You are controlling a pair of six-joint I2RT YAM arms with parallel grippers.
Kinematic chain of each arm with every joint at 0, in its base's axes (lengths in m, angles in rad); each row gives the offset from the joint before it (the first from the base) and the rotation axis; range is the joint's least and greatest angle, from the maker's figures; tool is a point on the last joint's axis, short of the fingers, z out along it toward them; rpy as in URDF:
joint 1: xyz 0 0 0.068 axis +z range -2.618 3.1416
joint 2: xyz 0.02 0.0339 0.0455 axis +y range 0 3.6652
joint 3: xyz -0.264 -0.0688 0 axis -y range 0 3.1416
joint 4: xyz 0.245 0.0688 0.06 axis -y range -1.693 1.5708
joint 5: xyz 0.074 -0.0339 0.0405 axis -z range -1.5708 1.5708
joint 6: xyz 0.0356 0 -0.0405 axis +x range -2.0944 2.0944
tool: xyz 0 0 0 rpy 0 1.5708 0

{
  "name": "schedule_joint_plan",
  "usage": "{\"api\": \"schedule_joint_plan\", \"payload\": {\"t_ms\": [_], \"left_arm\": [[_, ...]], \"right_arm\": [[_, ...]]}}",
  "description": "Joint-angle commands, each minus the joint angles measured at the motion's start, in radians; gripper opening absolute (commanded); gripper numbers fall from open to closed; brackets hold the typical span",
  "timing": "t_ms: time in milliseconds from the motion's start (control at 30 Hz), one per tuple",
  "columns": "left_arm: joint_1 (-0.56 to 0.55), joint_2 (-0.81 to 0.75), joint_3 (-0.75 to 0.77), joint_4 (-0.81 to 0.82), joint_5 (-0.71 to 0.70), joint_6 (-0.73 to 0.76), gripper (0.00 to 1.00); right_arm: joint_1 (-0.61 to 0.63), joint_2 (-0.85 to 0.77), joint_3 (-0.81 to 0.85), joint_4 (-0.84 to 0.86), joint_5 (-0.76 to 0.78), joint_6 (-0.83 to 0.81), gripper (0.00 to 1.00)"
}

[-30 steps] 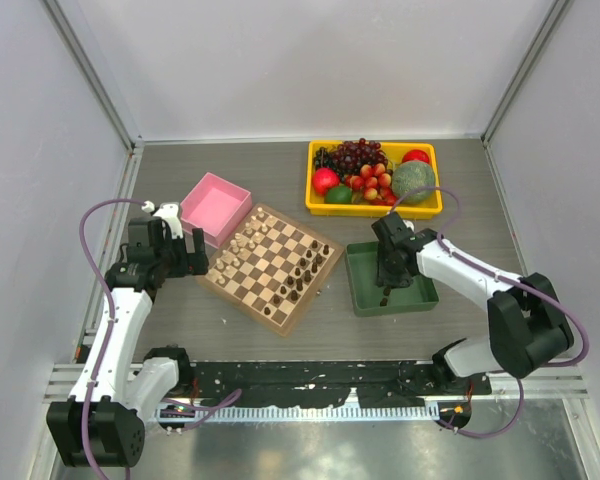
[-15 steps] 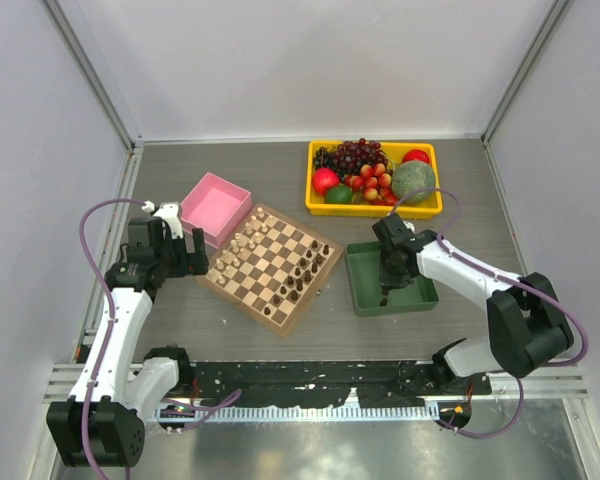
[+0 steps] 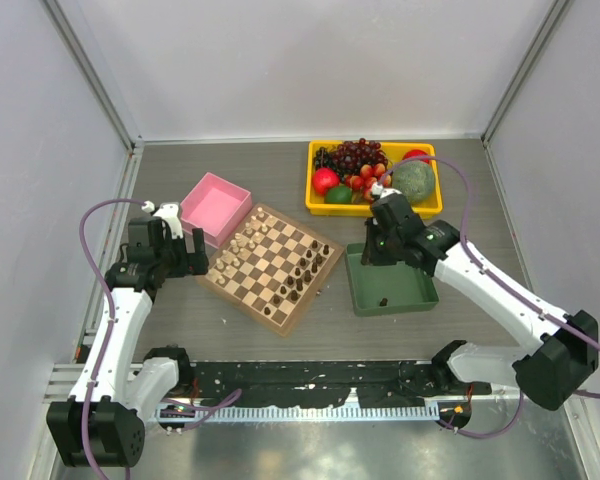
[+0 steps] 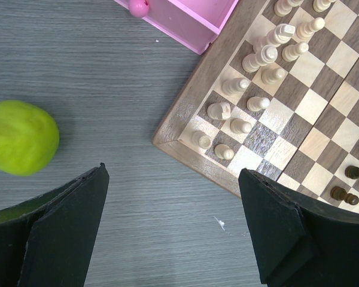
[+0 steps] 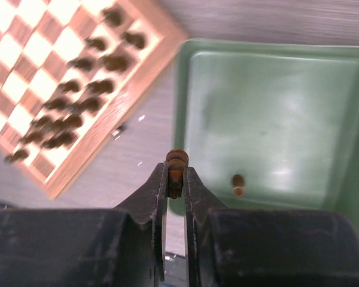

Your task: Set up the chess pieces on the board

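The outer row's light near-end square (image 3: 285, 308) (image 5: 55, 153) is empty, so next I will move my right gripper to the left in the top view and back, and lower its piece there.
The board (image 3: 242, 297) lies left of centre, with cream pieces on its left side and dark chess pieces (image 3: 298, 275) along its right side. My right gripper (image 5: 175, 173) is shut on one dark chess piece (image 5: 177, 158), held in the air above the near left edge of the green tray (image 5: 275, 107). Another dark piece (image 5: 237, 183) lies on the tray floor. From above, the right gripper (image 3: 368, 252) hangs over the tray's far left corner. Over bare table by the board's left corner (image 4: 185, 119), my left gripper (image 4: 173, 173) stands open and holds nothing.
A pink box (image 3: 215, 207) sits just beyond the board. A yellow bin (image 3: 373, 175) of fruit stands behind the green tray (image 3: 410, 290). A green fruit (image 4: 21, 137) lies on the table left of my left gripper.
My right gripper closed on a dark piece in the green tray, then rose and moved toward the tray's far left corner. The left arm stayed still.
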Motion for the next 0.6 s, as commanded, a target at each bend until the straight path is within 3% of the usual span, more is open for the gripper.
{"api": "schedule_joint_plan", "payload": {"t_ms": [0,200,567], "left_arm": [[-0.004,-0.009,0.037,0.006,0.009,0.010,0.99],[-0.004,-0.012,0.037,0.007,0.012,0.010,0.99],[-0.004,-0.016,0.037,0.007,0.015,0.010,0.99]], "right_arm": [[0.136,0.031,0.071,-0.045,-0.060,-0.013,0.07],[0.354,0.146,0.137,-0.058,-0.066,-0.002,0.07],[0.531,0.359,0.304,0.004,-0.060,-0.073,0.07]]}}
